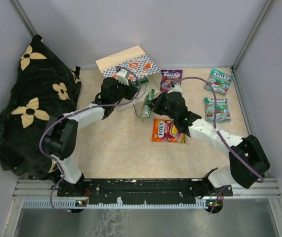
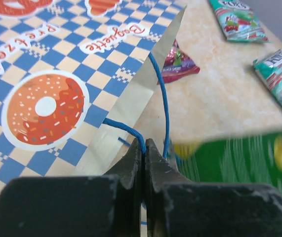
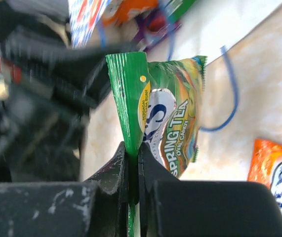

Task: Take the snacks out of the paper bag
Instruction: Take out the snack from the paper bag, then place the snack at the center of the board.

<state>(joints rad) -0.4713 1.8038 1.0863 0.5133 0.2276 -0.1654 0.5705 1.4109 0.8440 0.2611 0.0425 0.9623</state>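
The right gripper moves back and down over the tabletop beside the orange pouch next to release the green pouch [image 3: 170, 113], since that spot is clear of snacks.
The checkered paper bag [image 1: 126, 63] lies on its side at the back of the table; it fills the upper left of the left wrist view [image 2: 57, 74]. My left gripper [image 1: 129, 85] is shut on its blue cord handle [image 2: 126, 128] at the bag's mouth. My right gripper [image 1: 153, 102] is shut on the edge of a green snack pouch [image 3: 170, 113] and holds it just in front of the bag's mouth, above the table. An orange pouch [image 1: 166, 130], a purple one [image 1: 170, 79] and two teal ones [image 1: 218, 80] [image 1: 216, 109] lie on the table.
A black cloth with cream flowers [image 1: 32, 103] is heaped along the left side. Grey walls close the back and sides. The arm bases stand on a rail [image 1: 145, 190] at the near edge.
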